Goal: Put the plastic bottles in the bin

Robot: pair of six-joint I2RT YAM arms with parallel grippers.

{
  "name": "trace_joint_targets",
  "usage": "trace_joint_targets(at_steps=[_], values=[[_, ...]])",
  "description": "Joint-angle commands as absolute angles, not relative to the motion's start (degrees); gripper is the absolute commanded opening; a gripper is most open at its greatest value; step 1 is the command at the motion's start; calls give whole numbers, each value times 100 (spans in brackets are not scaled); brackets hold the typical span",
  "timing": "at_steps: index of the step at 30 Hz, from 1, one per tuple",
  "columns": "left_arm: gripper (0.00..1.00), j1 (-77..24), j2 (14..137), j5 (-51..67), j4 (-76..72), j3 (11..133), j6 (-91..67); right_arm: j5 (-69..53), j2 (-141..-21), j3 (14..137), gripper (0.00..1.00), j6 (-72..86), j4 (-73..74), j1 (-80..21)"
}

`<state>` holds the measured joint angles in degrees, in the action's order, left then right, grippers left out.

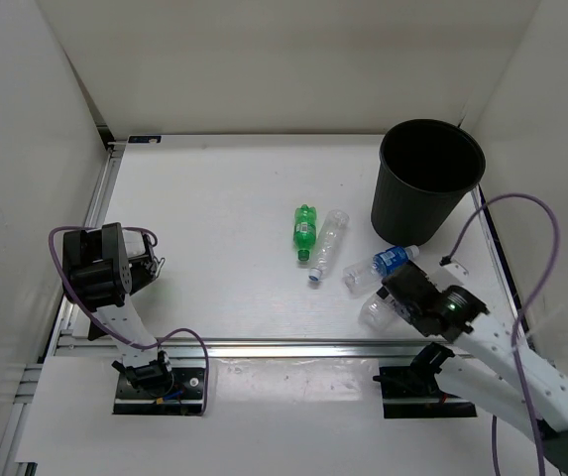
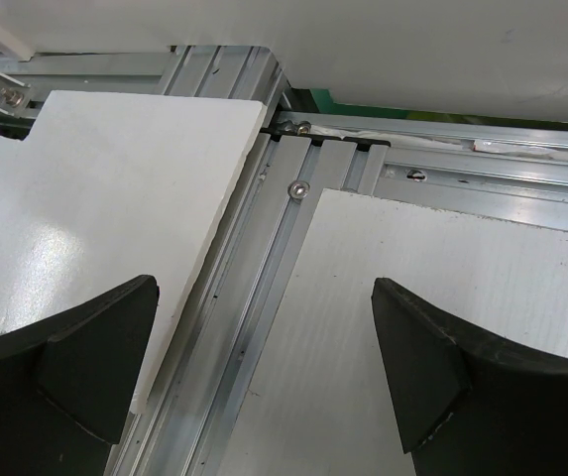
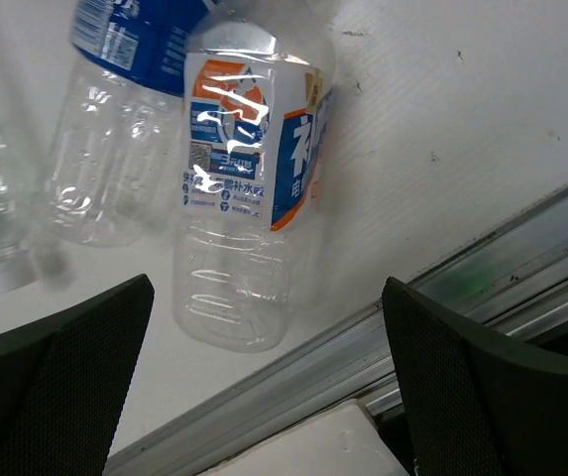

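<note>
I will lower my right gripper's open fingers outward next, to both sides of the label's near end (image 3: 236, 201), because the blue-labelled bottle by the front bar is below and further out.
The black bin (image 1: 427, 183) stands at the back right. A green bottle (image 1: 304, 231) and a plain clear bottle (image 1: 329, 243) lie side by side mid-table. A blue-label bottle (image 1: 383, 266) lies in front of the bin. A second labelled bottle (image 1: 373, 310) lies by the front rail, right at my right gripper (image 1: 391, 296). In the right wrist view this bottle (image 3: 249, 188) lies ahead of the open, empty right gripper (image 3: 264, 397), with the other blue-label bottle (image 3: 115, 129) to its left. My left gripper (image 1: 150, 260) is open and empty at the table's left edge, also in its wrist view (image 2: 264, 377).
An aluminium rail (image 1: 293, 347) runs along the table's front edge, close under the right gripper (image 3: 412, 297). Another rail (image 2: 264, 258) and a white panel (image 2: 95, 218) lie under the left gripper. White walls enclose the table on three sides.
</note>
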<state>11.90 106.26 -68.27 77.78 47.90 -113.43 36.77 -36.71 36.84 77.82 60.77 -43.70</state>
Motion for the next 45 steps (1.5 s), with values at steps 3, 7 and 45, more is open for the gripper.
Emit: trace_joint_targets(at_steps=[3,7,45], values=[[100,1222,10459,-6873,8200,4869,-12032,3797,-4631,4087,100,8524,6091,-4342],[100,1222,10459,-6873,8200,4869,-12032,3727,-4754,3938,100,8605,5872,-4149],[100,1222,10459,-6873,8200,4869,-12032,1889,-3113,3618,13,7339,5930,-2435]])
